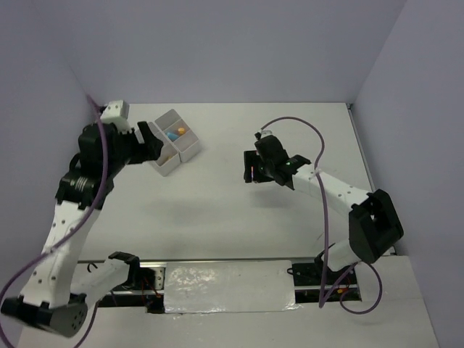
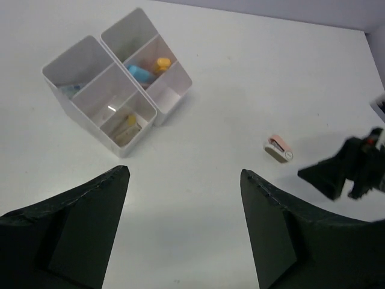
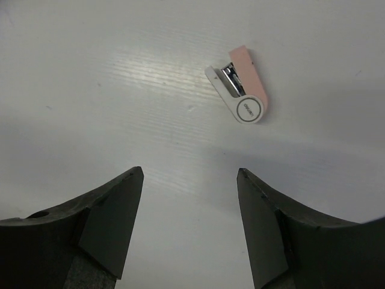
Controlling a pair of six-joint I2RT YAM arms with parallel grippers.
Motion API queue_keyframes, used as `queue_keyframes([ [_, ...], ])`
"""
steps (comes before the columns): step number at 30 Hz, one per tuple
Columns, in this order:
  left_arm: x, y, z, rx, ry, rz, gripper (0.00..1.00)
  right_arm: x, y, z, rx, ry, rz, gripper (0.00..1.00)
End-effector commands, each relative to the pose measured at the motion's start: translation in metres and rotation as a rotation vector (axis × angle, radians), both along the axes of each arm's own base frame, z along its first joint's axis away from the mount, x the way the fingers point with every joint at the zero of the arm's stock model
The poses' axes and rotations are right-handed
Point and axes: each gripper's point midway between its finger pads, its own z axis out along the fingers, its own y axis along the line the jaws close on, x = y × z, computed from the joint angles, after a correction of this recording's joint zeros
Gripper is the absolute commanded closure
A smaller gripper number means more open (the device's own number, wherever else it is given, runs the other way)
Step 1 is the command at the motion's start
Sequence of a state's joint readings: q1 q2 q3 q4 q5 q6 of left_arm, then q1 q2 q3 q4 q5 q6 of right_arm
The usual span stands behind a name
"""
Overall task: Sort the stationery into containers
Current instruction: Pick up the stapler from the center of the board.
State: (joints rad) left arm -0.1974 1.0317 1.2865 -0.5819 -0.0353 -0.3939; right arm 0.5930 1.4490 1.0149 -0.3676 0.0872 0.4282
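My right gripper moves down and turns to close across the stapler's rounded hinge end (image 3: 249, 110) next, since the stapler lies slanted to its open fingers on the table below.
The white six-compartment container (image 1: 190, 151) stands at the far left, and also shows in the left wrist view (image 2: 171, 99). One compartment holds a light blue marker (image 2: 139, 73) and an orange marker (image 2: 162, 63). Another holds a small tan item (image 2: 127, 122). A small pink and white stapler (image 3: 240, 93) lies on the table, and also shows in the left wrist view (image 2: 278, 149). My left gripper (image 2: 183, 171) is open and empty, above the table just near of the container (image 1: 154, 143). My right gripper (image 3: 189, 174) is open and empty, hovering just short of the stapler (image 1: 252, 172).
The table surface is white, with grey walls at the back and on both sides. My right gripper shows as a dark shape at the right edge of the left wrist view (image 2: 346, 171). Purple cables hang along both arms.
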Motion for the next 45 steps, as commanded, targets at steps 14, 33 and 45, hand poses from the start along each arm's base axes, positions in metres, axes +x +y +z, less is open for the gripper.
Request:
queue_keyframes([
  [14,-0.065,-0.01,-0.082,-0.047,-0.052,-0.126,0.01,0.059,-0.025,-0.047,-0.397,0.05,0.211,0.3],
  [33,-0.063,-0.026,-0.091,-0.113,0.001,-0.177,0.01,0.052,-0.008,-0.1,-0.314,0.178,0.289,0.83],
  [45,-0.045,-0.104,-0.055,-0.573,0.016,-0.291,0.04,-0.021,0.074,0.025,0.077,-0.268,0.365,0.91],
])
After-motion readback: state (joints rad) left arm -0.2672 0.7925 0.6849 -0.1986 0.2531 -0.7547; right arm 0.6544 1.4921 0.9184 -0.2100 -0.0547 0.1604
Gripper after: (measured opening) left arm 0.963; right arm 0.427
